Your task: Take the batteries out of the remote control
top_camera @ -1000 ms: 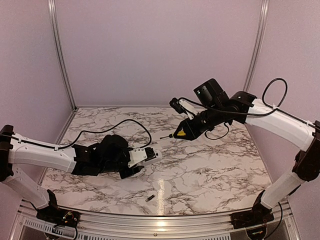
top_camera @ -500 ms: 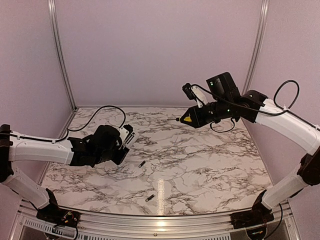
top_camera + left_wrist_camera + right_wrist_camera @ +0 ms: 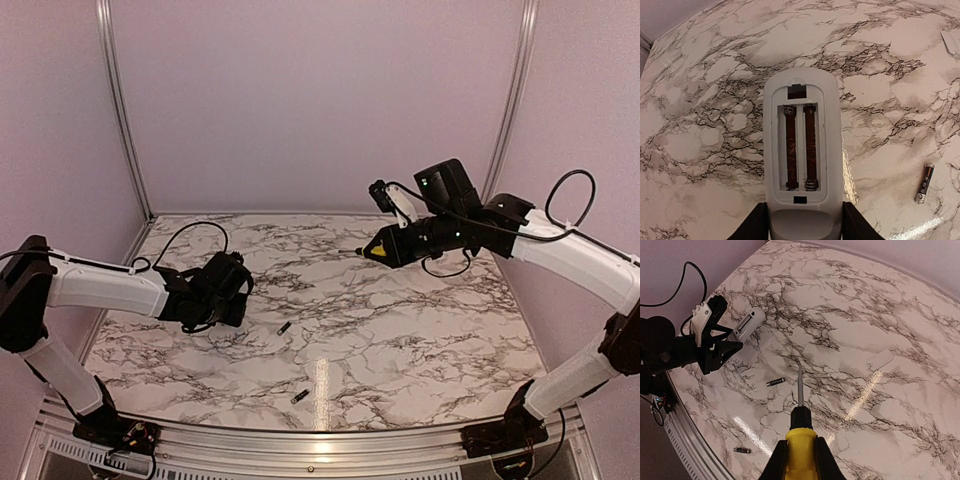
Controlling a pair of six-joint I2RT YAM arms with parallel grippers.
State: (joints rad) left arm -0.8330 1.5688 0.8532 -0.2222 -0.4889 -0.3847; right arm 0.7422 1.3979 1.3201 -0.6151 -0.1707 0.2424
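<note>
The left gripper moves down to the bare marble below it next and releases the near end of the white remote control (image 3: 802, 125), since both battery slots show empty.
My left gripper (image 3: 802, 221) is shut on the near end of the white remote control (image 3: 802, 125) and holds it over the marble table, left of centre (image 3: 230, 288). Its open compartment faces up and shows two bare slots with springs. One battery (image 3: 284, 328) lies on the table to the right of the remote, and it also shows in the left wrist view (image 3: 925, 183). A second battery (image 3: 299, 396) lies near the front edge. Both show in the right wrist view (image 3: 775, 382) (image 3: 741, 450). My right gripper (image 3: 800, 447) is shut on a yellow-handled screwdriver (image 3: 799, 385), raised above the table's back right (image 3: 385, 248).
A small white flat cover piece (image 3: 880, 359) lies on the marble table (image 3: 420, 330) towards the back right, and it shows at the edge of the left wrist view (image 3: 950, 41). A black cable (image 3: 190, 232) loops behind the left arm. Pink walls close the back and sides.
My left gripper has drawn back to the left with the remote. A battery now lies on the table where the remote was. My right gripper has lifted and moved right with the screwdriver.
</note>
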